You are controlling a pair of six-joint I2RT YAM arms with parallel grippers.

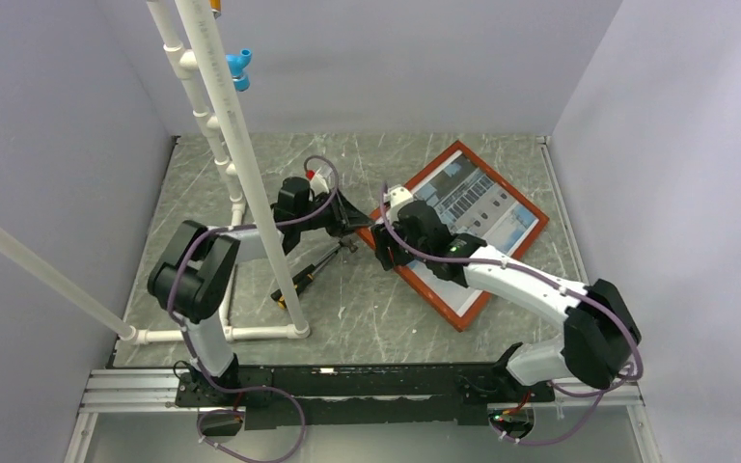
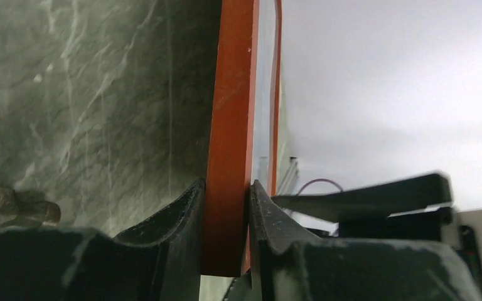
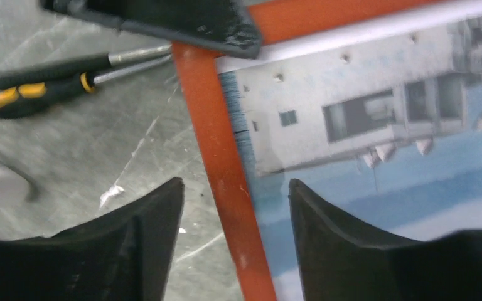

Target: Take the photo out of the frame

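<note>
The bar [image 2: 229, 157] sits between the left gripper's fingers with the table close below, so the left gripper needs to rise, lift the frame's clamped corner [image 2: 226, 248] higher and release it there.
The orange-red frame [image 1: 531, 207] lies tilted at the table's back right, with the photo [image 1: 478, 198] of a white building and blue sky inside it. My left gripper [image 1: 357, 224] is shut on the frame's near-left edge; the left wrist view shows the frame bar [image 2: 229, 157] clamped between both fingers. My right gripper [image 1: 383, 246] hovers open over the same left corner. In the right wrist view its fingers straddle the frame bar [image 3: 226, 175], one over the table, one over the photo [image 3: 364, 125]. The left finger [image 3: 182, 22] shows at the top.
A black-and-yellow screwdriver [image 1: 306, 273] lies on the grey marble table left of the frame, also in the right wrist view [image 3: 44, 88]. A white pipe stand [image 1: 241, 164] rises at the left. Grey walls enclose the table.
</note>
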